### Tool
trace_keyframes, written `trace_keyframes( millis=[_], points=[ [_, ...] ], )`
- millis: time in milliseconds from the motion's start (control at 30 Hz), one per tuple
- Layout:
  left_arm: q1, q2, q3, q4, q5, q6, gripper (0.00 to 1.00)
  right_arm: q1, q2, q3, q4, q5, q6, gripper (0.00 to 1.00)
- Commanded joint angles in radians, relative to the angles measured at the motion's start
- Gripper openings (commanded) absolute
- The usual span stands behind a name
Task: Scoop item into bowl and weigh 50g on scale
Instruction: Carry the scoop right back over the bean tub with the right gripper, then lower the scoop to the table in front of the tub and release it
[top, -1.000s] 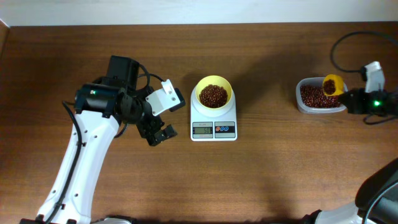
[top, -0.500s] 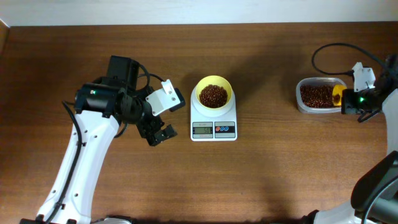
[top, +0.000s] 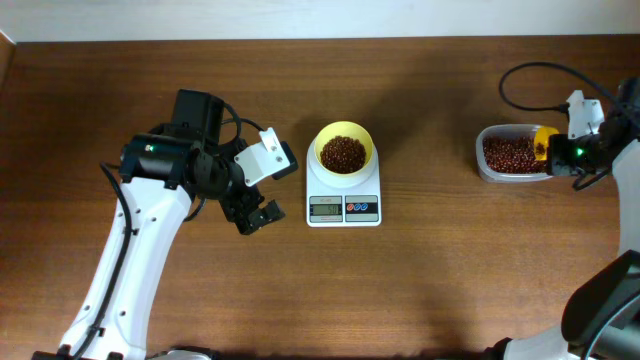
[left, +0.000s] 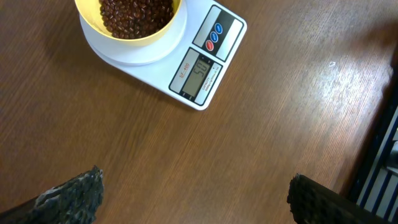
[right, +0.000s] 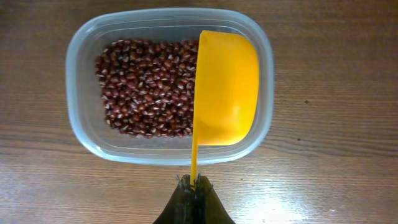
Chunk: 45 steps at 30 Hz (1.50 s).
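Observation:
The scale already shows the asked weight. My right gripper will next move back and toward the scale (top: 344, 190) and let go of the scoop over bare wood short (top: 464, 246) of it.
The pale yellow bowl (top: 344, 149) (left: 134, 22) holds dark red-brown beans (top: 344, 153) (left: 137, 12) and sits on the white scale (top: 344, 190) (left: 205, 65), whose display is lit. My left gripper (top: 253, 215) (left: 193, 196) hovers open over bare wood, left of the scale. At the far right, my right gripper (top: 560, 155) (right: 194, 183) is shut on the thin handle of the yellow scoop (top: 541, 146) (right: 225, 87). The scoop is turned on its side over the right end of the clear tub (top: 514, 153) (right: 84, 130), which holds more beans (right: 149, 87).
A black cable (top: 530, 75) loops over the table behind the tub. The right arm's base shows at the lower right corner (top: 605, 310). The table's left edge (top: 5, 60) shows at the far left.
The right gripper has rolled the scoop from upright and full of beans onto its side at the tub's right end. The left arm has not moved.

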Motion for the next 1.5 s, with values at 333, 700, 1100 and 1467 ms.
trace_keyframes(
  millis=[333, 700, 1100, 1467],
  points=[
    [0.005, 0.002, -0.005, -0.001, 0.011, 0.016, 0.99, 0.110, -0.067, 0.032, 0.005, 0.129, 0.043, 0.04],
    [0.005, 0.002, -0.005, -0.001, 0.011, 0.016, 0.99, 0.105, -0.169, 0.105, 0.003, 0.029, 0.132, 0.04],
    [0.005, 0.002, -0.005, -0.001, 0.011, 0.016, 0.99, 0.102, -0.424, -0.094, -0.352, -0.332, 0.132, 0.04],
    [0.005, 0.002, -0.005, -0.001, 0.011, 0.016, 0.99, 0.100, -0.424, -0.600, 0.019, -0.338, 0.584, 0.04]
  ],
)
